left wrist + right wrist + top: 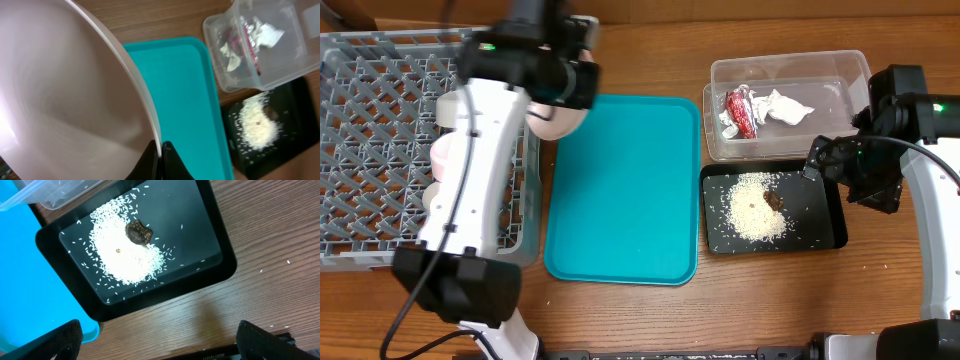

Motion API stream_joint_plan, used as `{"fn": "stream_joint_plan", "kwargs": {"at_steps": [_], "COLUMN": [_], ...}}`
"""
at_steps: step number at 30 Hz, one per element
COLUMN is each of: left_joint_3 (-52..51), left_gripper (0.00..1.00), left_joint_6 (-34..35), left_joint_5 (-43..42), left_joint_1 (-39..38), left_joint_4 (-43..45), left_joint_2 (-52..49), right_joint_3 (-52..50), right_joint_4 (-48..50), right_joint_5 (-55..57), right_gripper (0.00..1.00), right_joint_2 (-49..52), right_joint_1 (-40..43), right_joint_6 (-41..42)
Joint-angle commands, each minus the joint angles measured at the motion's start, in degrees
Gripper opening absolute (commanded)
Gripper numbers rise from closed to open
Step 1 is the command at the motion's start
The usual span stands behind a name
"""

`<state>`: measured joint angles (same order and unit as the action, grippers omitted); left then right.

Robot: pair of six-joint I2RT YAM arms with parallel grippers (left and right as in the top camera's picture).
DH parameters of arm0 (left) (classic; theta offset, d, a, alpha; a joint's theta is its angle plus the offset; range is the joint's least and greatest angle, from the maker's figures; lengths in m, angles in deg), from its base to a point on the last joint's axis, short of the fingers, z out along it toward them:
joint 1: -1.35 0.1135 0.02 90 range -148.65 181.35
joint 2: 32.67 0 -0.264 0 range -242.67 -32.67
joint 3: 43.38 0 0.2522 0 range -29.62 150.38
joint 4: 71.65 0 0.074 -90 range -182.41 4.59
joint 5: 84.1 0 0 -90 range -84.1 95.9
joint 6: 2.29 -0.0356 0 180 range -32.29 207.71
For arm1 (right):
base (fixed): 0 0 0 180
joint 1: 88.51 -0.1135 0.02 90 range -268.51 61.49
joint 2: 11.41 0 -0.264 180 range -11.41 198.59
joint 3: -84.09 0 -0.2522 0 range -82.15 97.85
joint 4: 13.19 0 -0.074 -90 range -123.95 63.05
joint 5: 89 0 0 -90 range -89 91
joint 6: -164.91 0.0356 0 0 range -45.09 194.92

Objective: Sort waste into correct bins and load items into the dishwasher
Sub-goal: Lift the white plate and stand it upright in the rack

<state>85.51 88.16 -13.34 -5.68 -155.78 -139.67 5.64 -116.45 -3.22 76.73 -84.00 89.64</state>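
My left gripper is beside the rack's tray-side slots, and they are to its left in the overhead view, so I will carry the plate (560, 122) over next, lower it and release it.
My left gripper (161, 155) is shut on the rim of the pale plate (65, 100) and holds it between the grey dish rack (380, 120) and the teal tray (620, 190); the plate (560, 122) shows under the arm in the overhead view. The clear tub (790, 68) holds the red wrapper (740, 110) and the white napkin (788, 108). The black tray (835, 225) holds the rice (756, 210) and the brown lump (772, 199). My right gripper (165, 345) is open and empty over the table beside the black tray (220, 270). Chopsticks and cup are out of view.
The teal tray lies bare in the middle. Pale dishes (440, 175) sit in the rack's right part, mostly hidden by my left arm. Bare wooden table lies in front of and to the right of the black tray.
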Motion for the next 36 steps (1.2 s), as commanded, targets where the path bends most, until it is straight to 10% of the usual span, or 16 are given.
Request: {"fn": "stream_joint_plan", "kwargs": {"at_steps": [1, 21, 24, 36], "left_joint_3": [1.07, 0.92, 0.92, 1.03], "left_gripper": [0.04, 0.05, 0.55, 1.00], "left_joint_6": [-4.70, -10.58, -10.54, -5.38], "left_joint_5": [-17.11, -34.49, -34.21, -18.71], "left_joint_1": [7.19, 22.69, 23.45, 23.50], "left_joint_4": [-0.13, -3.85, -4.55, -6.08], "left_joint_2": [0.35, -12.81, -12.90, -7.41], "right_joint_3": [0.39, 0.39, 0.39, 0.39], "right_joint_4": [0.22, 0.24, 0.37, 1.73], "right_joint_5": [0.31, 0.31, 0.31, 0.11], "right_gripper": [1.00, 1.00, 1.00, 1.00], "right_joint_2": [-0.59, -0.59, -0.59, -0.59], "right_joint_1": [0.11, 0.11, 0.11, 0.11], "right_joint_6": [-0.17, -0.17, -0.17, 0.22]}}
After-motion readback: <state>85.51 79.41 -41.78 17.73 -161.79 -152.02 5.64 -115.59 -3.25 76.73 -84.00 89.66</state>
